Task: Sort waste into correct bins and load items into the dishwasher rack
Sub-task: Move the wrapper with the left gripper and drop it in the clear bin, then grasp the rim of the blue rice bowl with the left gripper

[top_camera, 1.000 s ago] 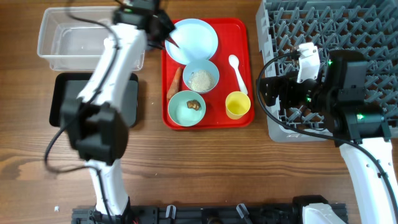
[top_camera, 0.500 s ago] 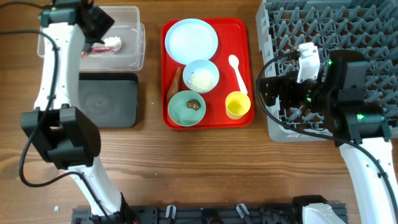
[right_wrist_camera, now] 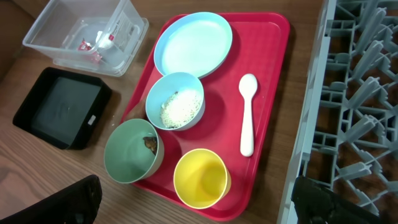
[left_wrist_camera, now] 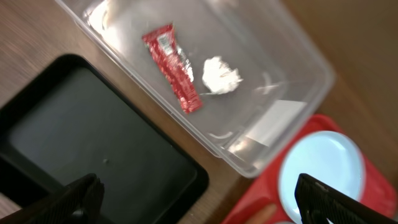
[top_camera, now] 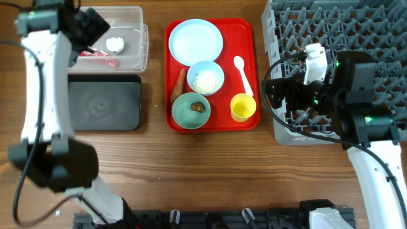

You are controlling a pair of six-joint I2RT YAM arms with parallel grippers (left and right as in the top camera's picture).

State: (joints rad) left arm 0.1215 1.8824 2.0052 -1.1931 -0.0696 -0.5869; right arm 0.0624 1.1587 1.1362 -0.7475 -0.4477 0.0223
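Note:
Rice (right_wrist_camera: 180, 107) still sits in the blue bowl, so the left gripper swings over the red tray next and lowers to the bowl's rim facing the spoon.
The red wrapper (left_wrist_camera: 173, 67) and the white tissue ball (left_wrist_camera: 221, 73) lie loose in the clear tub (top_camera: 143, 44). My left gripper (left_wrist_camera: 202, 202) hangs open and empty above the tub's near edge and the black tray (top_camera: 102, 102). On the red serving tray (top_camera: 251, 38) sit the blue plate (top_camera: 196, 39), a blue bowl with rice (right_wrist_camera: 180, 107), a mint bowl (right_wrist_camera: 132, 151) with a brown lump (right_wrist_camera: 150, 143), the carrot piece (top_camera: 179, 84), the yellow cup (right_wrist_camera: 200, 177) and the white spoon (right_wrist_camera: 247, 115). My right gripper (right_wrist_camera: 202, 208) is open, between the cup and the rack (top_camera: 337, 63).
The grey rack fills the right side, its left wall close to the red tray's right edge. The tub stands at the back left with the black tray right in front of it. Bare wood runs along the front of the table.
My left arm swung left from the plate to over the tub and opened. The wrapper and tissue now lie in the tub. The right arm has not moved.

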